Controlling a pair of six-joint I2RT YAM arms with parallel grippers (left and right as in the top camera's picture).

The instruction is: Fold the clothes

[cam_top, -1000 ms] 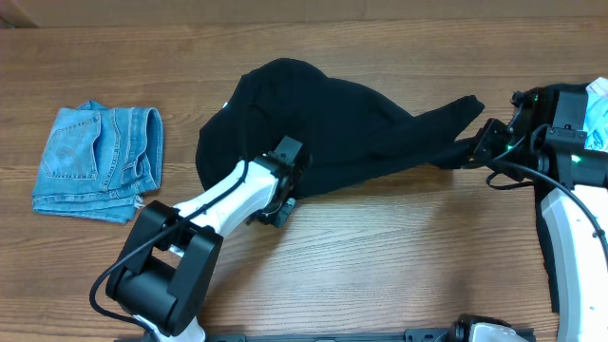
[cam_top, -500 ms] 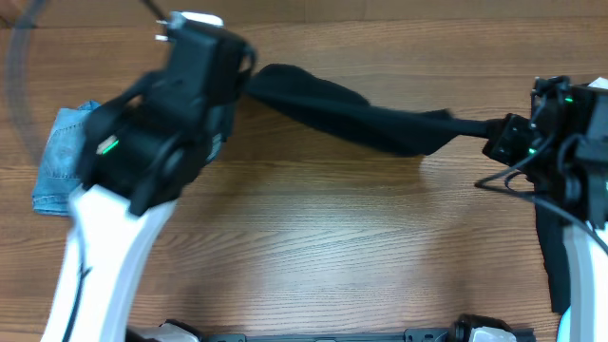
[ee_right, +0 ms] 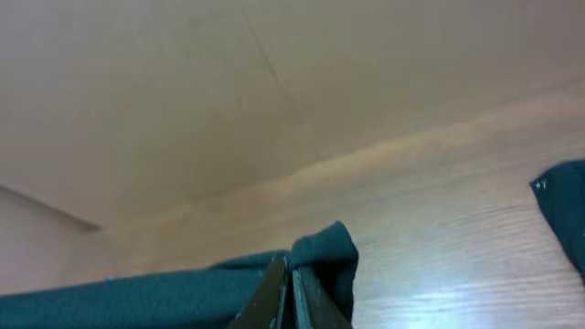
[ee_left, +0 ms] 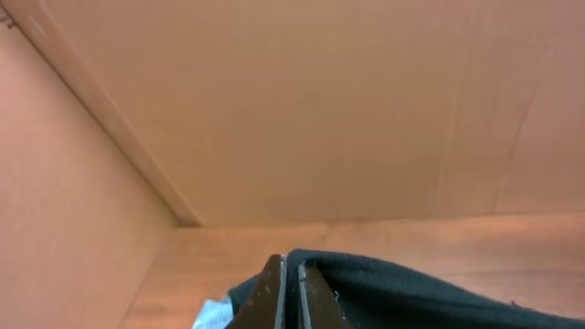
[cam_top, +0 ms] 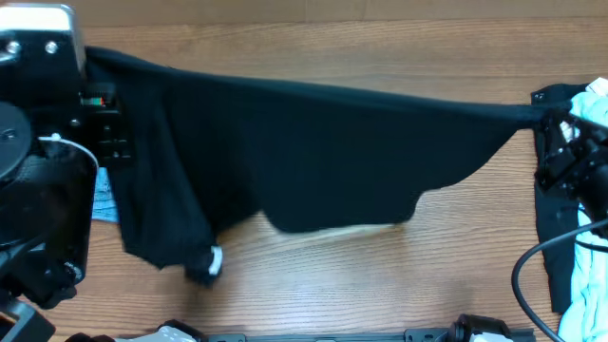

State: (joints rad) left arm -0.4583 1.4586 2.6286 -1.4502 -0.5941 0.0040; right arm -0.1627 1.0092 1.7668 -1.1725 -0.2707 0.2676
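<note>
The garment swings outward in my left gripper toward the brown wall next, over the table's far part (cam_top: pixel 163 46) (ee_left: pixel 288 245), and then the gripper opens.
The large black garment (cam_top: pixel 313 152) hangs stretched in the air across the table, between my two raised arms. A small white label (cam_top: pixel 215 259) shows at its lower left corner. My left gripper (ee_left: pixel 292 274) is shut on the garment's left edge (ee_left: pixel 402 288); in the overhead view its fingers are hidden under the arm. My right gripper (ee_right: pixel 291 279) is shut on the garment's right corner (ee_right: pixel 324 251), at the far right in the overhead view (cam_top: pixel 549 119). Another black piece (cam_top: pixel 549 228) lies at the right edge. A pale-blue piece (cam_top: pixel 104 201) peeks out at the left.
The left arm's body (cam_top: pixel 38 161) fills the left side of the overhead view, close to the camera. The wooden table (cam_top: pixel 380 285) shows below the hanging cloth. A white and pale item (cam_top: pixel 589 100) sits at the far right. A brown wall (ee_left: pixel 320 100) rises behind the table.
Both arms have lifted and pulled apart. The black garment has gone from a heap on the table to a wide sheet held taut in the air; the left arm rose to the far left.
</note>
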